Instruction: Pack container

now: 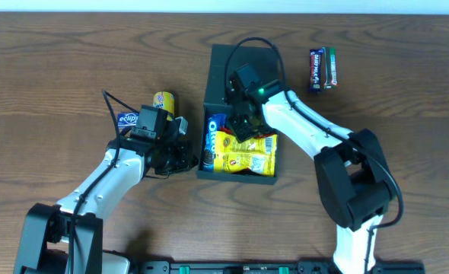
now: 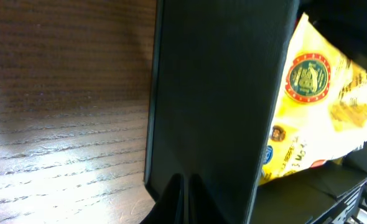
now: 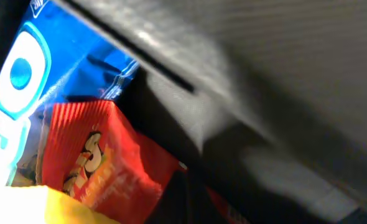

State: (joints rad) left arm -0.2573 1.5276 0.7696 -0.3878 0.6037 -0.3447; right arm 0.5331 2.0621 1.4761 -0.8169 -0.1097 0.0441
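Observation:
The packet is already inside the container beside the Oreo packet. My right gripper will next keep its empty fingers shut and move up and outward off the red packet's edge.
The dark container point(image 1: 240, 72) stands mid-table with its flap lid open at the back. Inside lie a blue Oreo packet point(image 1: 215, 131), yellow snack packets point(image 1: 247, 154) and a red packet point(image 3: 102, 168). My right gripper point(image 1: 243, 116) is down inside the container. In the right wrist view its fingers point(image 3: 186, 194) are shut and empty against the red packet's edge, beside the Oreo packet point(image 3: 22, 81). My left gripper point(image 1: 185, 156) is shut and empty. Its tips point(image 2: 185, 193) rest against the container's outer left wall point(image 2: 214, 93), and a yellow packet point(image 2: 320, 106) shows beyond.
A blue gum packet point(image 1: 129, 119) and a yellow round pack point(image 1: 163, 99) lie left of the container, behind my left arm. Two dark snack bars point(image 1: 323, 68) lie at the back right. The table is wood-grained point(image 2: 65, 93).

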